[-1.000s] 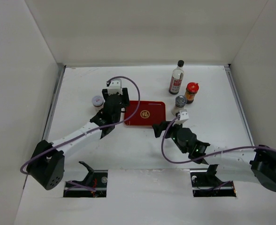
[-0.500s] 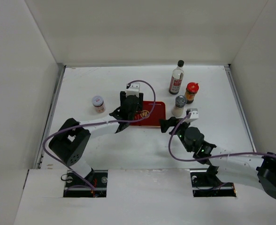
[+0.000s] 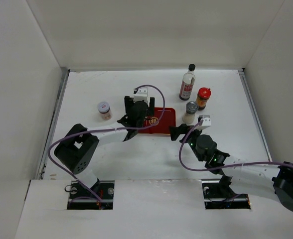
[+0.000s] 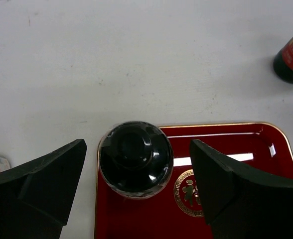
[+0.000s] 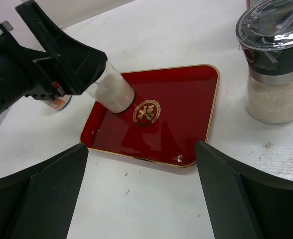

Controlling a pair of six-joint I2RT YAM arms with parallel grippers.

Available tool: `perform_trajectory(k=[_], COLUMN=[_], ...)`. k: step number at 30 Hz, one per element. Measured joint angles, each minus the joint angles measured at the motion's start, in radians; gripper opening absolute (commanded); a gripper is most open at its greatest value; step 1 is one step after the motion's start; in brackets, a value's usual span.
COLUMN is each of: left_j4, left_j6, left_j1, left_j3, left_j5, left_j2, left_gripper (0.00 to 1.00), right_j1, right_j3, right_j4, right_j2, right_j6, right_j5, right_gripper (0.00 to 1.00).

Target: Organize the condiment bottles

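Note:
The black-capped bottle is on the tray (image 3: pixel 162 123), so the left gripper will move across and down over the white-lidded jar (image 3: pixel 104 110), which stands to the gripper's left in the top view.
A short black-capped bottle (image 4: pixel 135 158) stands upright on the left end of the red tray (image 3: pixel 162 123). My left gripper (image 3: pixel 139 114) hangs over it, open, with a gap between each finger and the bottle; its pale body (image 5: pixel 111 92) shows in the right wrist view. On the table right of the tray are a grey-capped shaker (image 3: pixel 191 112), a red-capped orange jar (image 3: pixel 203 98) and a tall clear bottle with a red label (image 3: pixel 187 84). A white-lidded jar (image 3: pixel 104 110) stands left of the tray. My right gripper (image 3: pixel 179 132) is open at the tray's near right corner, holding nothing.
White walls close in the table on the left, far and right sides. The tray's right half (image 5: pixel 186 114), with its gold emblem (image 5: pixel 146 112), holds nothing. Both arms' purple cables loop above the near half of the table.
My left arm swung right from beside the white-lidded jar to the tray, then its gripper opened and let go of the short black-capped bottle there. The right gripper shifted slightly right.

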Motion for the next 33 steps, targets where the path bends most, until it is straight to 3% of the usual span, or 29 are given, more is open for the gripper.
perform_trajectory(k=[4,8,14,18,29,31,33], left_j4=[0.011,0.011,-0.117,-0.256,-0.331,-0.325,-0.317], left_j6=[0.001,-0.014,-0.159,-0.228,-0.259,-0.259,-0.261], left_j1=[0.000,0.019,0.214,0.344,0.432,0.449,0.460], left_j3=[-0.026,-0.101,-0.142,-0.142,-0.092,-0.081,-0.068], left_j5=[-0.032,-0.072,-0.088,-0.060,-0.019,-0.014,-0.007], left_j2=[-0.069,-0.237,-0.407,-0.389,-0.189,-0.154,-0.127], left_gripper=[0.89,0.90,0.90,0.90,0.86,0.83,0.71], right_j1=[-0.004,-0.004,-0.004,-0.004,-0.004,-0.004,-0.003], right_j3=[0.000,0.000,0.000,0.000,0.000,0.000,0.000], right_j4=[0.000,0.000,0.001,0.000,0.002,0.002,0.003], right_j2=[0.003,0.008,0.011,0.026,0.042,0.047,0.047], right_j6=[0.001,0.001,0.006,0.009,0.012,0.012,0.012], right_j5=[0.000,-0.001,-0.001,-0.002,-0.020,-0.022,-0.023], right_gripper=[0.96,0.97,0.98,0.99,1.00,1.00,1.00])
